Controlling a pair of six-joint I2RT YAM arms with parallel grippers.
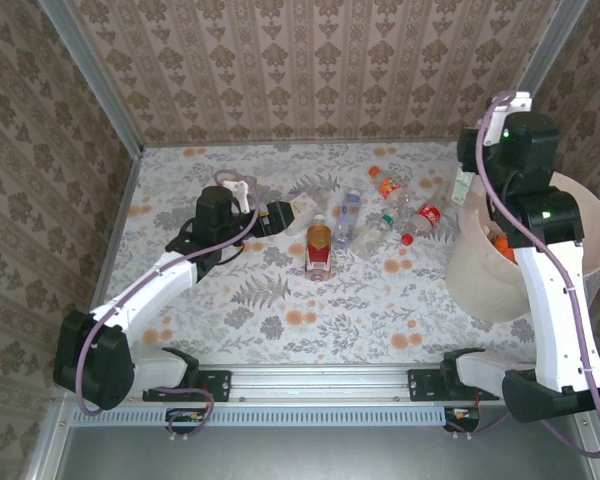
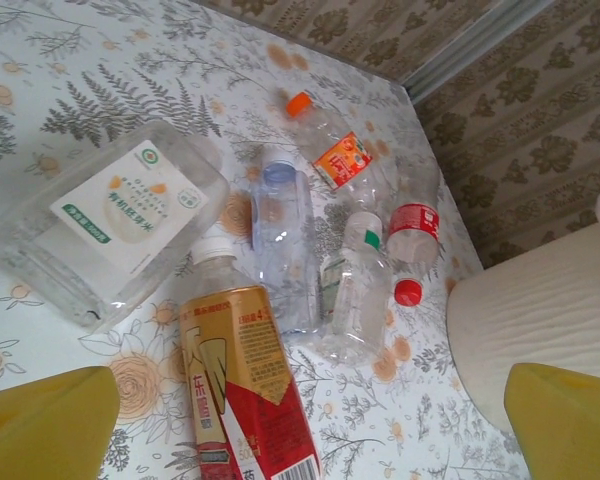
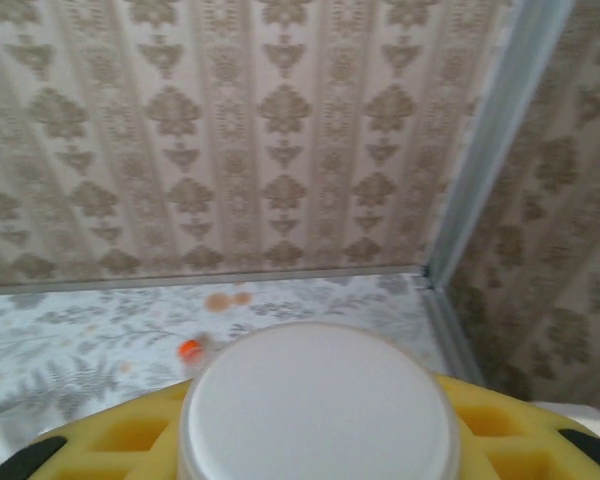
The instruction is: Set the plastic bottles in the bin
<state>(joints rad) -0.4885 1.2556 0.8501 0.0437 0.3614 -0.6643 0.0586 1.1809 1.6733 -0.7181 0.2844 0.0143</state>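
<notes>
The bottle is hanging outside the bin's rim, so I will swing my right gripper toward the side over the bin's opening [image 1: 590, 228], which is between the gripper and the wall.
Several plastic bottles lie mid-table: a gold-and-red one [image 1: 319, 247] [image 2: 240, 380], a clear blue-capped one [image 1: 348, 213] [image 2: 280, 240], a clear green-labelled one [image 2: 352, 290], an orange-labelled one [image 1: 388, 187] [image 2: 340, 160] and a red-labelled one [image 1: 427, 215] [image 2: 412, 235]. My left gripper [image 1: 277, 216] [image 2: 305, 425] hovers open just left of them, nothing between its yellow fingers [image 2: 40, 425]. The pale bin [image 1: 480, 265] [image 2: 520, 320] stands at the right. My right gripper [image 1: 463, 187] [image 3: 315, 440] is raised by the bin's far rim, shut on a bottle whose round white end [image 3: 318, 400] faces the camera.
A clear square container with a white label [image 1: 302, 207] [image 2: 110, 225] lies right beside the left gripper. Patterned walls close the table at the back and both sides. The right arm [image 1: 545, 260] stands over the bin. Something orange [image 1: 500, 243] shows inside the bin.
</notes>
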